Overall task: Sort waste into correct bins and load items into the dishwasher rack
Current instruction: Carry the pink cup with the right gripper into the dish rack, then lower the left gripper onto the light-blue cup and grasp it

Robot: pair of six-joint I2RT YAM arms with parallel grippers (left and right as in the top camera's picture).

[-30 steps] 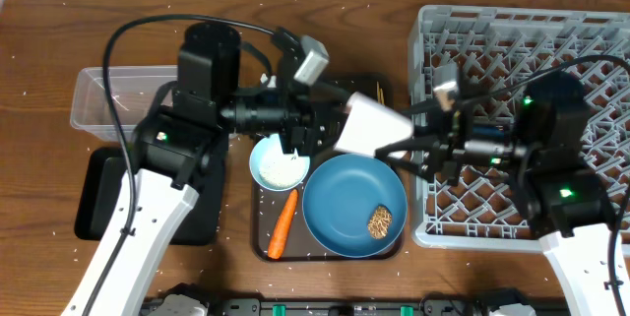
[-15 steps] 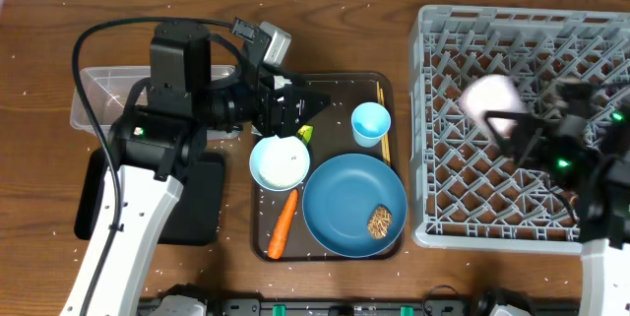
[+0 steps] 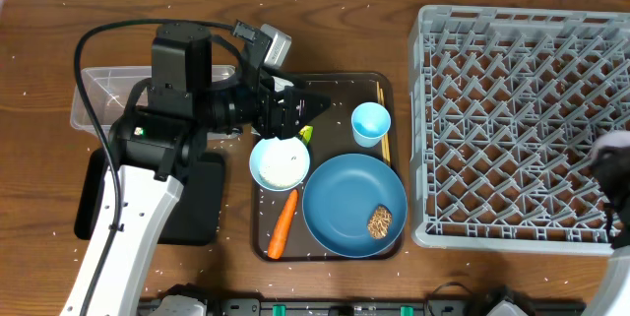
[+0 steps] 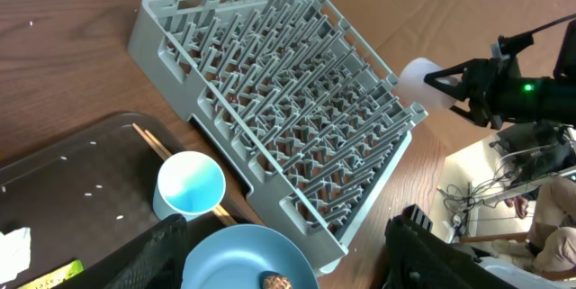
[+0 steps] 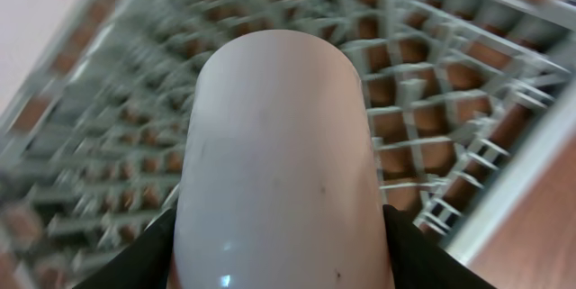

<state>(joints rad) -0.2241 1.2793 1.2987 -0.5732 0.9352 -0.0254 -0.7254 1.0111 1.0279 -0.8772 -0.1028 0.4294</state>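
I should move my right gripper down next onto the bare pegs by the rack's near corner (image 3: pixel 589 196) and release the small pink cup, which still hangs above them.
My right gripper (image 3: pixel 616 158) is shut on the small pink cup (image 5: pixel 279 163) at the right edge of the grey dishwasher rack (image 3: pixel 512 119); the left wrist view shows that cup (image 4: pixel 423 85) past the rack's far side. My left gripper (image 3: pixel 300 109) is open and empty above the brown serving tray. On that tray are the white bowl (image 3: pixel 279 162), light-blue cup (image 3: pixel 370 122), chopsticks (image 3: pixel 382 119), green-and-silver wrapper (image 3: pixel 306 134), carrot (image 3: pixel 283 225) and blue plate (image 3: pixel 349 198) with a brown lump (image 3: pixel 380 221). A bit of white tissue (image 4: pixel 11 244) shows at the left wrist view's edge.
A clear tub (image 3: pixel 103 94) stands at the back left, with the black tray (image 3: pixel 202 208) in front of it, partly under my left arm. White grains are scattered over the wooden table. The serving tray's rim (image 3: pixel 340 77) lies just left of the rack.
My right arm carried the pink cup from above the serving tray rightward across the rack to its right edge. My left arm drew back to the left, then held still.
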